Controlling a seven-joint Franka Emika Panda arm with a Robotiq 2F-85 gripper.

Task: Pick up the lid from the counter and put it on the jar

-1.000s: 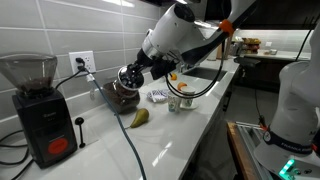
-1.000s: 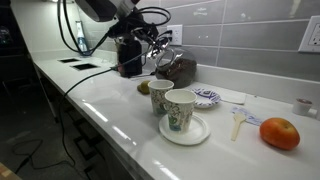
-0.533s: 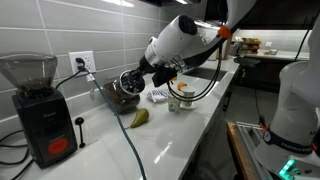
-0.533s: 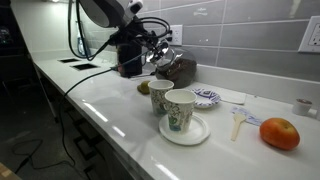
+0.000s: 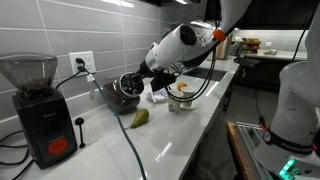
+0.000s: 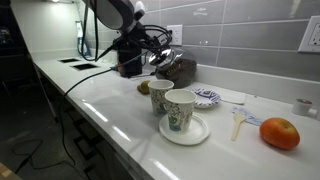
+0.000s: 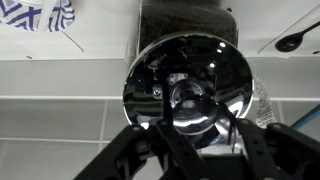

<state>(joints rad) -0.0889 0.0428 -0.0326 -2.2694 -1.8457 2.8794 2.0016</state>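
Observation:
I should move my gripper gently down and outward, put the lid on the jar's opening and then let go of the lid's knob, because that opening is just outward and below my gripper.
My gripper [image 5: 131, 82] is shut on the lid [image 5: 126, 80], a shiny silvery disc. In the wrist view the lid [image 7: 185, 70] fills the middle, and my black fingers [image 7: 158, 150] close on its rounded centre knob. I hold the lid tilted, right at the mouth of the jar [image 5: 122, 97], a squat glass jar with dark brown contents by the tiled wall. The jar shows as a dark shape [image 7: 188, 18] behind the lid in the wrist view. In an exterior view the gripper [image 6: 160, 57] hangs just left of the jar [image 6: 182, 70]. I cannot tell whether lid and jar touch.
A black coffee grinder [image 5: 38, 110] stands left of the jar, with a black scoop [image 5: 80, 126] and a pear [image 5: 139, 117] on the counter. Two paper cups, one on a white saucer [image 6: 172, 108], a blue-patterned dish [image 6: 207, 98] and an orange [image 6: 279, 133] lie further along. A cable [image 5: 125, 135] crosses the counter.
The arm has shifted and the gripper with the lid has come down slightly closer to the jar's mouth. Nothing else has moved.

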